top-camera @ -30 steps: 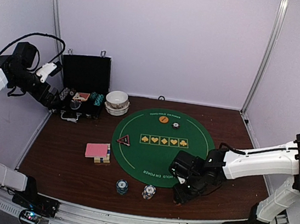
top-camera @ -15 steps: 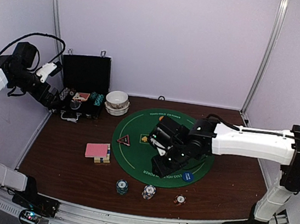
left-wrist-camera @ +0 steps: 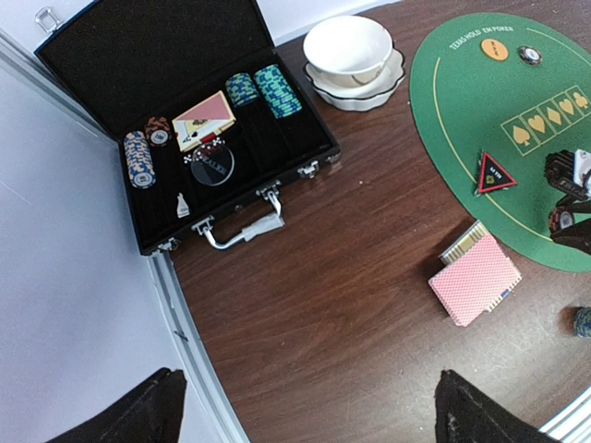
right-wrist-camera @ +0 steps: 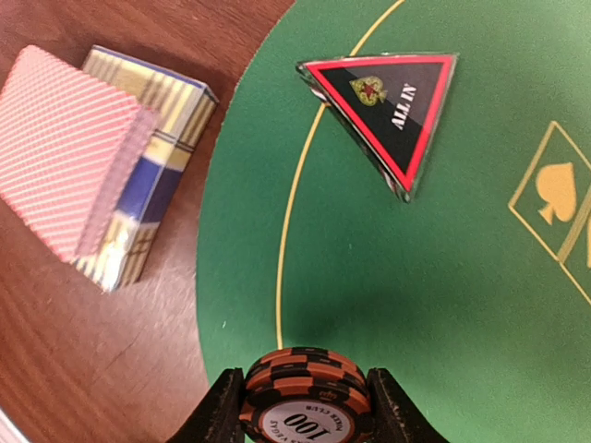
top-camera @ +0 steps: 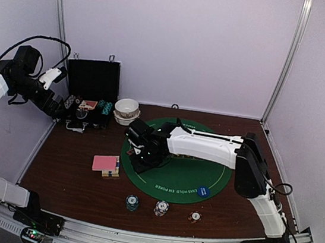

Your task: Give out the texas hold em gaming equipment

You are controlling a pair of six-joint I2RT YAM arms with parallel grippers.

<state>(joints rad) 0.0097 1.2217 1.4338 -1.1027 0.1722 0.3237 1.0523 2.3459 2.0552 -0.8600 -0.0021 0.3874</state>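
My right gripper lowers and releases the chips next on the bare green (right-wrist-camera: 329, 311) beside the ALL IN marker (right-wrist-camera: 388, 106), since it lies clear just below the gripper.
My right gripper (top-camera: 140, 157) (right-wrist-camera: 305, 411) is shut on a small stack of orange-and-black poker chips (right-wrist-camera: 305, 392) marked 100, just above the left edge of the green mat (right-wrist-camera: 443, 277). The red-triangle ALL IN marker (right-wrist-camera: 388, 106) (left-wrist-camera: 496, 173) lies on the mat just ahead of it. Pink-backed cards (top-camera: 105, 162) (right-wrist-camera: 69, 148) lie on a striped card box (right-wrist-camera: 152, 180) left of the mat. Teal (top-camera: 132, 202), white (top-camera: 161, 207) and brown (top-camera: 195, 217) chip stacks stand near the front edge. A blue button (top-camera: 202, 191) and an orange button (left-wrist-camera: 494, 48) lie on the mat. My left gripper (top-camera: 63, 105) (left-wrist-camera: 319, 415) is open and empty, high above the table's left side.
An open black case (top-camera: 91, 97) (left-wrist-camera: 83, 65) holding chip rows, cards and a round button stands at the back left. Stacked white bowls (top-camera: 126, 111) (left-wrist-camera: 349, 51) stand beside it. A metal rail (left-wrist-camera: 185, 323) runs along the table's left edge.
My right arm has swept from the front right of the table leftward across the mat to its left edge by the triangle marker. The left arm has not moved.
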